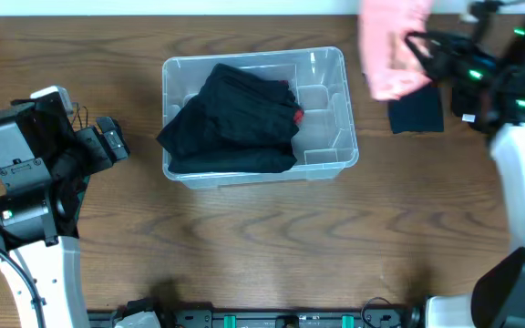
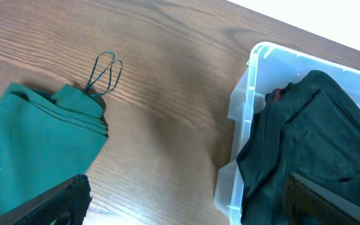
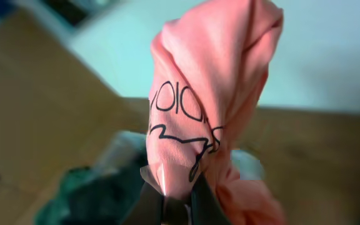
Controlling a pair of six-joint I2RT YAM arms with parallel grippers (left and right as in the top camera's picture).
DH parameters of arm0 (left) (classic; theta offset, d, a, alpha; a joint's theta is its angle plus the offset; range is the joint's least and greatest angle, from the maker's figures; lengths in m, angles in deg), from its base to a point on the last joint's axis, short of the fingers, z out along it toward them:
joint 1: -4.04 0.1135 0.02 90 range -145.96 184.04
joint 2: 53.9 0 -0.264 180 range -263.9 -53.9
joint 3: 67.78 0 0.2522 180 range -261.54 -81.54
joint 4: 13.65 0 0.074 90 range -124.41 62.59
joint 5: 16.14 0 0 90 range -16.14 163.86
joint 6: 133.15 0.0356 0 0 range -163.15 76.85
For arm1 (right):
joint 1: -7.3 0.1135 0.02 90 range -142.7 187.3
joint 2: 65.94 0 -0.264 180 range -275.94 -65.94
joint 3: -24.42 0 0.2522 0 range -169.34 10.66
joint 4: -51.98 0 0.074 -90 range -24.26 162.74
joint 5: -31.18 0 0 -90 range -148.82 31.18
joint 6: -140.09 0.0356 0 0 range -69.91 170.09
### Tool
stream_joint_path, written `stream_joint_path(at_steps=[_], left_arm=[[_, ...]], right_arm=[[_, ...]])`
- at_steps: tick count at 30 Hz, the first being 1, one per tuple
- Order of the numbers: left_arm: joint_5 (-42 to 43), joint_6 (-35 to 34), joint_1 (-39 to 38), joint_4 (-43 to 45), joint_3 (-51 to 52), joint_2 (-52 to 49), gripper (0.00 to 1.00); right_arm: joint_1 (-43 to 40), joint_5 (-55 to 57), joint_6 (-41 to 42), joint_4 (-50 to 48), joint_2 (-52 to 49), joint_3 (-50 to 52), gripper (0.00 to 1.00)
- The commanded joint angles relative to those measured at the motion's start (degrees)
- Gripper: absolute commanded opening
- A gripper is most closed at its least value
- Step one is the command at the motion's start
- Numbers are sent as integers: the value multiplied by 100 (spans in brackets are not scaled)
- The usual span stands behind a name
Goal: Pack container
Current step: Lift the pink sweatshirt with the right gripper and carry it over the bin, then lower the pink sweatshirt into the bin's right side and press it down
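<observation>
The pink garment (image 1: 392, 41) should next go left in the overhead view and down with my right gripper, to be released at the container's empty end beside the black garment.
The clear container (image 1: 328, 109) stands mid-table with a black garment (image 1: 235, 114) piled in it. My right gripper (image 1: 416, 53) is raised at the back right, shut on a pink garment (image 1: 392, 41). In the right wrist view the pink garment (image 3: 211, 94), printed with black lettering, bunches up from between my right gripper's (image 3: 175, 201) fingers. My left gripper (image 1: 115, 141) stands open and empty left of the container. The left wrist view shows the container (image 2: 247, 106) to the right, with the black garment (image 2: 311, 144) inside it.
A folded dark navy garment (image 1: 417, 114) lies on the table right of the container. A folded green garment (image 2: 36, 131) with a thin loop (image 2: 105, 72) lies by my left gripper (image 2: 186, 212). Bare wood separates it from the container.
</observation>
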Motion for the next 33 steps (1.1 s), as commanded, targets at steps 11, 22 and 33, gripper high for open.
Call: stream_joint_path(at_steps=[11,22,33], left_arm=[[55,-9,28,-17,-83,4,98],[55,-9,28,-17,-83,4,98],[55,-9,28,-17,-83,4,98]], right_arm=[[1696,1534,2302,24,-345,-92,1],[2243,2085,3040,1161,-820,-92,1],[2251,2658,2800,2295,-905,-92,1]])
